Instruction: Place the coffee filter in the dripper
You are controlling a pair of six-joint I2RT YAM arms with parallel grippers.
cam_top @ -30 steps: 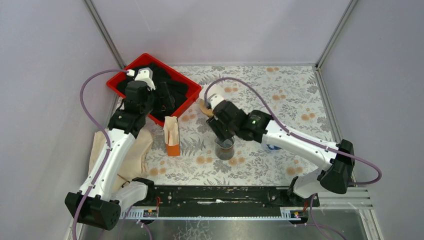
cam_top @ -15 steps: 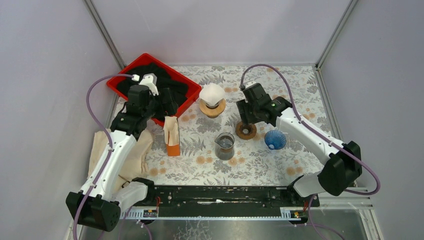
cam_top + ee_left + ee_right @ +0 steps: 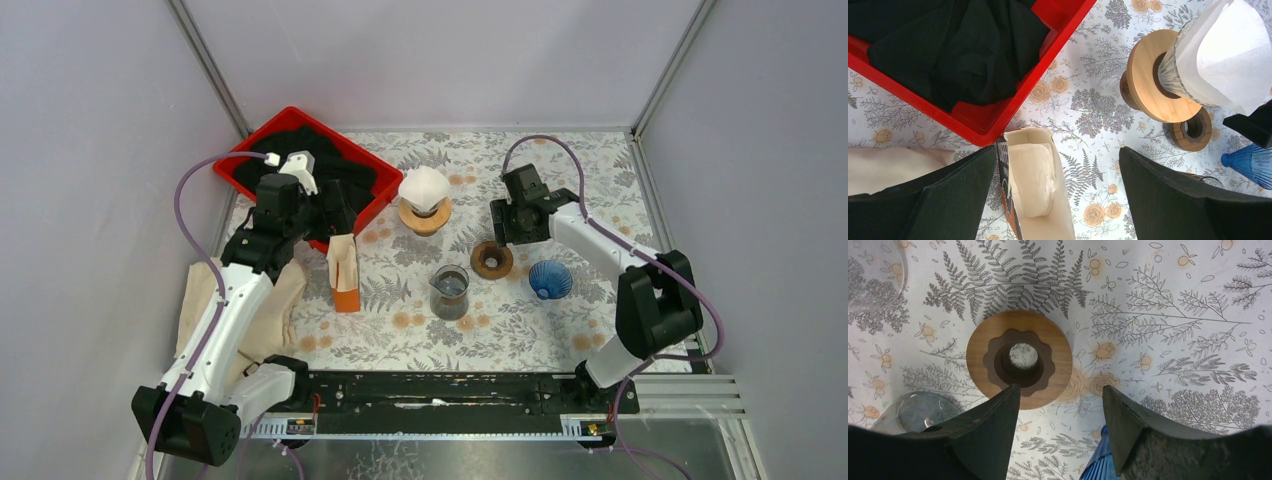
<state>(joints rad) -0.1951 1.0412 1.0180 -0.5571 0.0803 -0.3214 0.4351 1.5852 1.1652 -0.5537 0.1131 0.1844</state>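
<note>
The right gripper lowers astride the wooden ring's rim facing the blue dripper next, with one finger in the wooden ring's hole.
A white paper coffee filter [image 3: 424,184] [image 3: 1229,49] sits in the glass dripper [image 3: 1172,75], which stands on its round wooden collar [image 3: 425,216] [image 3: 1150,95] at mid table. My right gripper [image 3: 503,230] [image 3: 1060,387] hangs open and empty to the right of the dripper, above a separate wooden ring [image 3: 491,260] [image 3: 1020,360]. Over the open filter box [image 3: 343,272] [image 3: 1035,210], which holds a stack of filters [image 3: 1033,177], my left gripper [image 3: 335,215] [image 3: 1058,150] stands wide open, holding nothing.
A red tray [image 3: 235,160] [image 3: 998,122] with black cloth lies at the back left. A glass carafe [image 3: 450,290] [image 3: 918,412] and a blue dripper [image 3: 550,279] [image 3: 1098,462] stand near the wooden ring. A beige cloth [image 3: 270,310] lies at the left.
My right gripper has pulled away from the dripper to the right, leaving the white filter in it. The left gripper has shifted slightly toward the filter box.
</note>
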